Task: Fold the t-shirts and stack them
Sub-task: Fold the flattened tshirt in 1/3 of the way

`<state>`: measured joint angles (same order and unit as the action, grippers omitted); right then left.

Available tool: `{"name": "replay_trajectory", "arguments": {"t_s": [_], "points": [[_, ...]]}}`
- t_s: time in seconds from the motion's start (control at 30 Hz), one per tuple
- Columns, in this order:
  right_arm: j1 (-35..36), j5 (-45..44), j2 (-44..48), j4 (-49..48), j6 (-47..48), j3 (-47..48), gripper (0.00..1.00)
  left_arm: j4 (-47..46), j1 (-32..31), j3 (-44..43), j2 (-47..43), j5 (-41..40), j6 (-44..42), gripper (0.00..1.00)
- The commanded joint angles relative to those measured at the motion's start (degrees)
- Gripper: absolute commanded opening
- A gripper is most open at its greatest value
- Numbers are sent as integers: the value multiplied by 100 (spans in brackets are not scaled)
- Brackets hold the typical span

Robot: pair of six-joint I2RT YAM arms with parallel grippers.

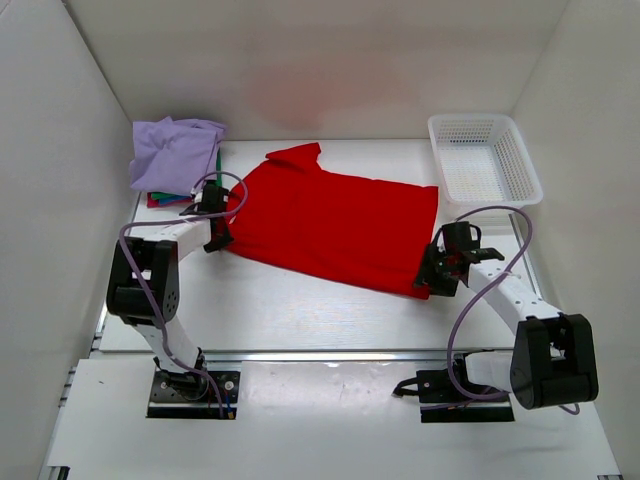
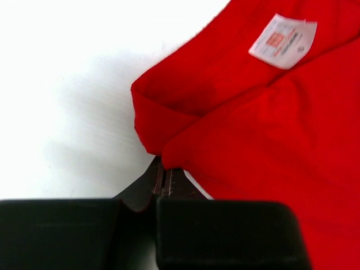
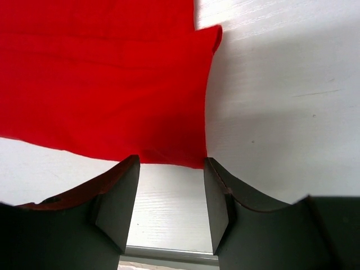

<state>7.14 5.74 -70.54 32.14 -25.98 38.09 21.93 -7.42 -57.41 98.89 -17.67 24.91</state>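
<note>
My left gripper draws back with the red t-shirt's folded corner next and releases it on the bare near tabletop, as that space lies back from the gripper.
A bright red t-shirt (image 1: 330,225) lies spread flat in the middle of the table, its neck toward the back left. My left gripper (image 1: 218,240) is at the shirt's left edge. In the left wrist view its jaws are shut, and their tips (image 2: 163,166) are tucked into a folded corner of the red t-shirt (image 2: 253,129), below the white neck label (image 2: 283,40). My right gripper (image 1: 432,280) stands open at the near right corner. The red t-shirt's hem (image 3: 112,95) lies just past its fingertips (image 3: 169,163), with bare table between the fingers.
At the back left sits a pile of folded t-shirts, pale lavender (image 1: 172,150) on top with green and red edges (image 1: 160,198) beneath. A white mesh basket (image 1: 495,197) stands at the back right. White walls close in the table on three sides.
</note>
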Motion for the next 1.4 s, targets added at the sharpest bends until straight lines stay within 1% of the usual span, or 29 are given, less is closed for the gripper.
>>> {"name": "replay_trajectory", "arguments": {"t_s": [0.0,0.1,0.2,0.23,0.27,0.3,0.33,0.37,0.47,0.53,0.63,0.7,0.77,0.83,1.0,1.1,1.13,1.23,1.37], "points": [[112,-169,-82,-6,-162,-55,47,232,-84,1,-449,229,-109,0],[191,-152,-82,-94,-206,-205,46,390,-102,273,-765,317,-135,0],[235,-143,-354,-208,-232,-275,45,460,-172,476,-1108,440,-161,0],[244,-143,-451,-156,-206,-258,37,531,-181,502,-1161,475,-196,0],[323,-187,-504,-147,-241,-197,18,618,-181,537,-1231,475,-223,0],[367,-257,-530,-60,-215,-161,9,724,-190,555,-1336,475,-232,0],[394,-275,-505,80,-189,-179,3,794,-190,581,-1416,527,-284,0],[446,-266,-478,108,-197,-153,0,856,-207,582,-1486,589,-345,0],[271,-161,-311,249,-22,-188,0,1329,-277,626,-1847,738,-434,0],[-18,6,-241,467,328,-83,0,1584,-339,669,-2205,818,-443,0],[-326,41,-398,915,776,207,0,2006,-558,801,-2645,941,-390,0],[-405,33,-547,1161,1093,444,0,2200,-716,889,-2884,1151,-329,0],[-476,85,-706,1426,1208,656,0,2481,-770,1064,-3181,1292,-215,0],[-407,68,-794,1558,1270,788,0,2649,-875,1222,-3454,1380,-153,0],[-90,-72,-654,1796,1130,850,0,3070,-857,1574,-4166,1415,-74,0],[-98,268,-794,2085,1208,1095,0,3369,-866,1645,-4492,1530,-100,0],[-72,244,-803,2164,1209,1113,1,3483,-858,1619,-4614,1565,-91,0],[68,235,-575,2331,1069,1052,0,3756,-866,1557,-4791,1618,-82,0],[42,322,-49,2507,963,718,0,4029,-753,1390,-4879,1749,-170,0]]}}
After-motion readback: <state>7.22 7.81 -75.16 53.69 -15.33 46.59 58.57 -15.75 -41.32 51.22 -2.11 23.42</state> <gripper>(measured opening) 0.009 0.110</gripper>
